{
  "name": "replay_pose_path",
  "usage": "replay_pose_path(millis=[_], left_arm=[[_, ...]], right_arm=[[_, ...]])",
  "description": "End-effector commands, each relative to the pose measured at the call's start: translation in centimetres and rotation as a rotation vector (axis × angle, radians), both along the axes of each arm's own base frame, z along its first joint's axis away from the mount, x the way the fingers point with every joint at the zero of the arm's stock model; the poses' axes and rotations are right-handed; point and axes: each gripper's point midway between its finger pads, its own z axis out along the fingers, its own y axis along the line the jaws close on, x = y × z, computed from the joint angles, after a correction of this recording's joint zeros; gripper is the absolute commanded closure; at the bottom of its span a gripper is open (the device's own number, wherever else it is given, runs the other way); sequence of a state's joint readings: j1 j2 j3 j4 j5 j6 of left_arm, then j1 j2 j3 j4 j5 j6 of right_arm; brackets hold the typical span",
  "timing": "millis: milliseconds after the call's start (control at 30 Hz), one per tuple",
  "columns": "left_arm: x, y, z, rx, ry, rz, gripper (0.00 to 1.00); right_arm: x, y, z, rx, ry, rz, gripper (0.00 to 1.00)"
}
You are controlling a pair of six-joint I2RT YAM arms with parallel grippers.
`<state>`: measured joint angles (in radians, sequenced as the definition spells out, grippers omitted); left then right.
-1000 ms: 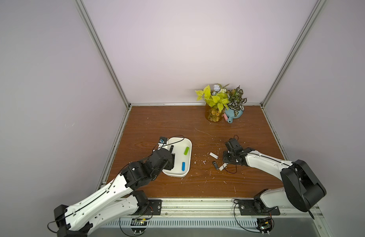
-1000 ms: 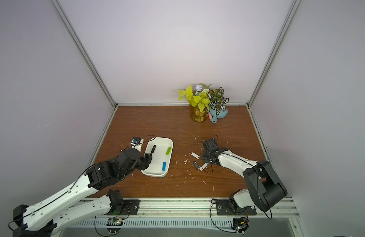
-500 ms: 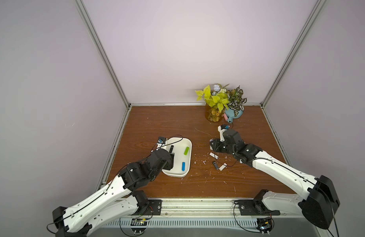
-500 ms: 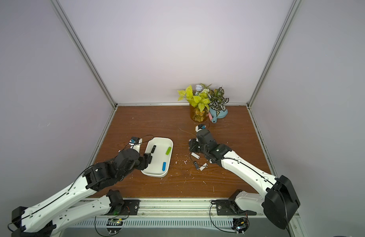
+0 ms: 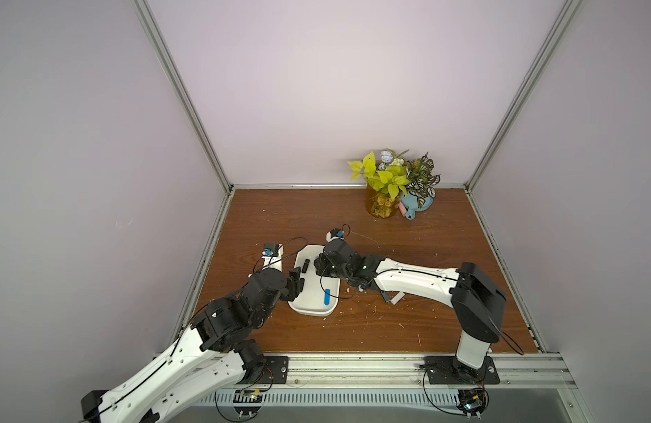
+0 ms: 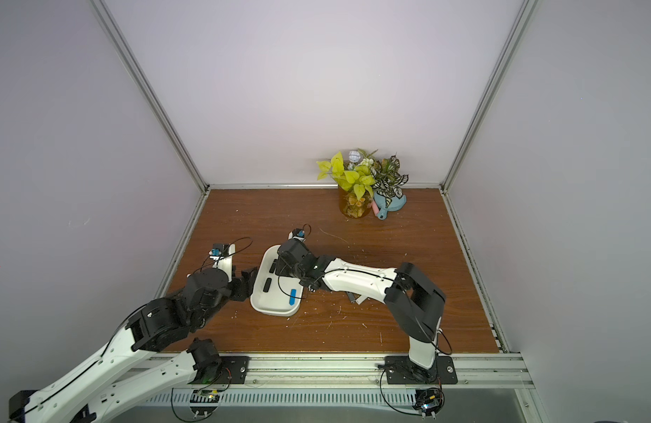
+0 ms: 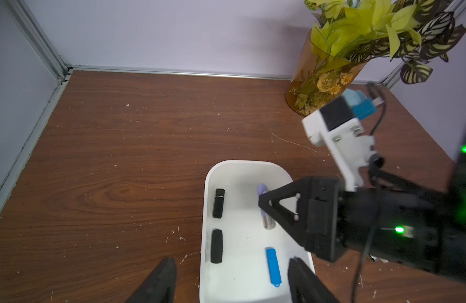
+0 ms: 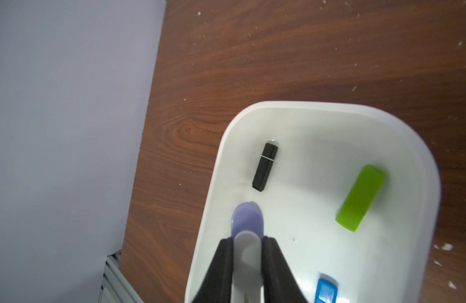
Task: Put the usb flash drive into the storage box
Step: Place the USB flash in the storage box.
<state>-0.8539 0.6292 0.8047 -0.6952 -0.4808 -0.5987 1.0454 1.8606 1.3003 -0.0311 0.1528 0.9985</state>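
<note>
My right gripper holds the usb flash drive and will move down toward the bare bottom of the storage box beside the far black drive and release it.
The storage box [image 5: 313, 312] [image 6: 272, 311] is a shallow white tray on the wooden table, left of centre. My right gripper [image 8: 248, 240] [image 5: 318, 265] reaches over the box's far half and is shut on a usb flash drive [image 8: 247, 217] [image 7: 262, 189], purple and white, whose purple end sticks out past the fingertips above the box floor. My left gripper [image 7: 233, 265] [image 5: 297, 282] stands open at the box's left rim [image 7: 204, 196] with nothing between its fingers. Several other drives lie inside: two black ones [image 8: 265, 166], a green one [image 8: 360, 198] and a blue one [image 7: 273, 266].
An amber glass vase [image 5: 380, 205] with yellow-green leaves and a small blue pot [image 5: 415, 205] stand at the back right. Loose drives [image 5: 391, 298] lie on the table under my right forearm. White crumbs are scattered over the wood. Metal rails and walls border the table.
My right arm has swung left from the loose drives on the table to over the storage box, carrying the purple and white drive. The left arm has drawn back a little to the left, off the box.
</note>
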Motion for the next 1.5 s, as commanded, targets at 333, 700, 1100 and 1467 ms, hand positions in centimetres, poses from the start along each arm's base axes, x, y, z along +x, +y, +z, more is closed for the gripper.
replay_pose_path(millis=[333, 700, 1100, 1467], left_arm=[[0.3, 0.8, -0.5, 0.021, 0.002, 0.039, 0.33], [0.4, 0.6, -0.9, 0.032, 0.014, 0.036, 0.32], [0.5, 0.4, -1.1, 0.039, 0.022, 0.032, 0.32], [0.4, 0.5, -0.9, 0.032, 0.017, 0.034, 0.32]], right_arm=[[3.4, 3.8, -4.2, -0.016, 0.042, -0.093, 0.8], [4.3, 2.9, -6.1, -0.04, 0.062, -0.167, 0.74], [4.3, 3.1, -6.7, -0.048, 0.086, -0.178, 0.62], [4.6, 2.0, 3.1, -0.051, -0.092, -0.102, 0.58]])
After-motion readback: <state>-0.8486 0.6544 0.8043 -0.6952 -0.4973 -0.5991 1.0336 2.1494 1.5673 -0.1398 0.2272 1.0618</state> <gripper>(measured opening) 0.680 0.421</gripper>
